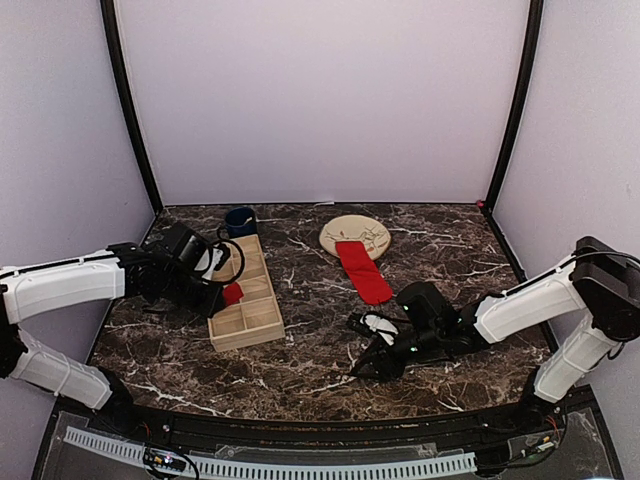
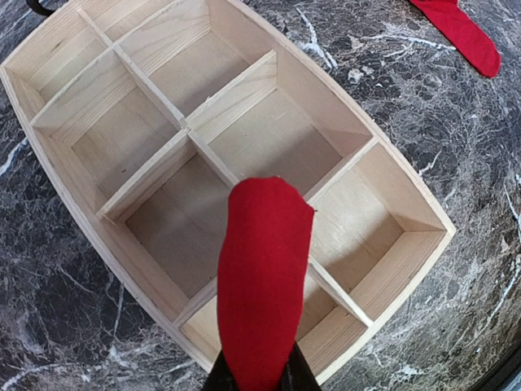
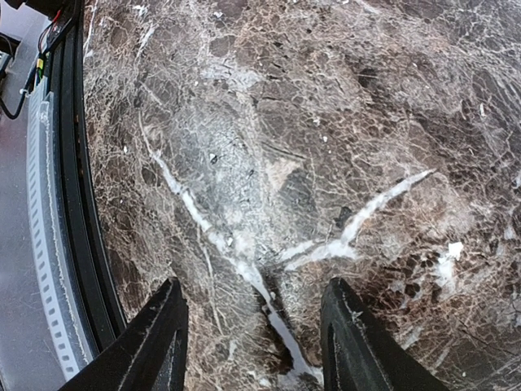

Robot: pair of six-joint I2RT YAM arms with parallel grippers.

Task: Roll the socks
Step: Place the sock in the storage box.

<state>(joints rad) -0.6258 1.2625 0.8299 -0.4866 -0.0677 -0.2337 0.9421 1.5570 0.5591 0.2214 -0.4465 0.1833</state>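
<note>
I next need to lower the rolled red sock into the tray's empty near section (image 1: 229,322) (image 2: 320,308) with my left gripper and release it there, since that section is below and slightly back.
One red sock (image 1: 364,272) lies flat on the marble, its upper end resting on the beige plate (image 1: 356,234); it also shows in the left wrist view (image 2: 457,31). My left gripper (image 1: 222,290) is shut on the second red sock (image 2: 262,277) and holds it hanging above the wooden divided tray (image 2: 383,293); in the top view only a small red patch (image 1: 233,293) shows at the tray. My right gripper (image 3: 252,326) is open and empty, low over bare marble near the front of the table (image 1: 372,362).
The wooden tray (image 1: 247,325) with several empty compartments lies left of centre. A dark blue cup (image 1: 240,221) stands behind it. A black rail and white strip (image 3: 49,244) run along the table's near edge, close to the right gripper.
</note>
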